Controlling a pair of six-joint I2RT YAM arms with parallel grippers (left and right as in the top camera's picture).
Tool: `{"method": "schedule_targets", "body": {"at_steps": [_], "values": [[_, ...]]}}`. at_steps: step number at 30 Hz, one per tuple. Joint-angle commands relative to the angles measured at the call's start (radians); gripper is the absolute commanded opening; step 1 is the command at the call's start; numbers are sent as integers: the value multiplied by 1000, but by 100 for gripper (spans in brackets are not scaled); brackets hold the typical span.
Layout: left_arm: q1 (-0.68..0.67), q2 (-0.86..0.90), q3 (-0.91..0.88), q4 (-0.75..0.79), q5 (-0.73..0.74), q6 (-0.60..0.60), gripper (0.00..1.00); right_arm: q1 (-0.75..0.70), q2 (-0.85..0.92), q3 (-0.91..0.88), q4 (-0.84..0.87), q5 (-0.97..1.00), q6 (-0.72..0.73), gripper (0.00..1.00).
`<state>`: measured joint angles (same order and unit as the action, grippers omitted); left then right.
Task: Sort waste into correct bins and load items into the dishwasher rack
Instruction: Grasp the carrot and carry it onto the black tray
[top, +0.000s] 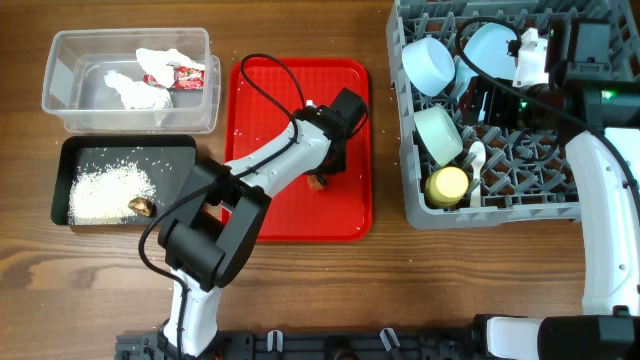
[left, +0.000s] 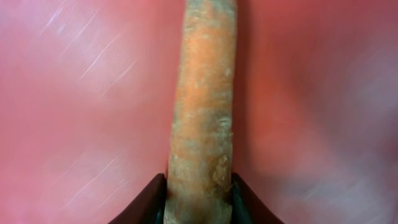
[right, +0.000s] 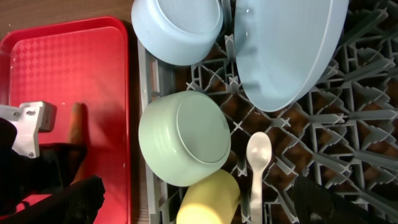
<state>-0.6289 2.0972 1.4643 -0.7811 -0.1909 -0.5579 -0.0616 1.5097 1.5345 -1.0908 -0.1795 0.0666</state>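
I lift the carrot (left: 202, 106) across to the black tray of food scraps next, left of my left gripper in the overhead view, then lower and release it there.
My left gripper (top: 325, 168) is lifted above the flat red tray (top: 260, 120), shut on the orange carrot (left: 202, 106), which lies lengthwise between its jaws (left: 199, 202). The carrot's end shows in the overhead view (top: 318, 181). My right gripper (top: 497, 100) hangs open and empty above the grey dishwasher rack (top: 500, 213). The rack holds the blue plate (right: 286, 50), two bowls (right: 177, 28) (right: 183, 137), the yellow cup (right: 208, 199) and the white spoon (right: 258, 162).
The clear tub (top: 60, 100) at the back left holds white tissues (top: 135, 90) and the red wrapper (top: 180, 78). The black tray (top: 180, 150) in front of it holds rice (top: 108, 192) and a brown scrap (top: 142, 206).
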Motion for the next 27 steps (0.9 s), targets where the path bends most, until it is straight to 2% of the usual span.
{"method": "schedule_targets", "body": {"at_steps": [1, 8, 12, 17, 22, 25, 27], "values": [[55, -84, 40, -90, -24, 2, 24, -2, -8, 16, 6, -2, 12, 100], [196, -274, 43, -232, -24, -2, 18, -2, -8, 16, 6, -2, 12, 100], [382, -406, 43, -365, -24, -34, 16, -2, -8, 16, 7, -2, 12, 100], [650, -440, 41, -406, -24, -34, 15, -2, -8, 16, 11, -2, 13, 100], [881, -425, 8, -397, -24, -195, 9, -2, -8, 16, 12, -2, 13, 100], [961, -425, -77, -357, -23, -351, 8, -2, -8, 16, 13, -3, 15, 100], [975, -425, -179, -261, -21, -428, 10, -2, -8, 16, 14, -4, 15, 100]]}}
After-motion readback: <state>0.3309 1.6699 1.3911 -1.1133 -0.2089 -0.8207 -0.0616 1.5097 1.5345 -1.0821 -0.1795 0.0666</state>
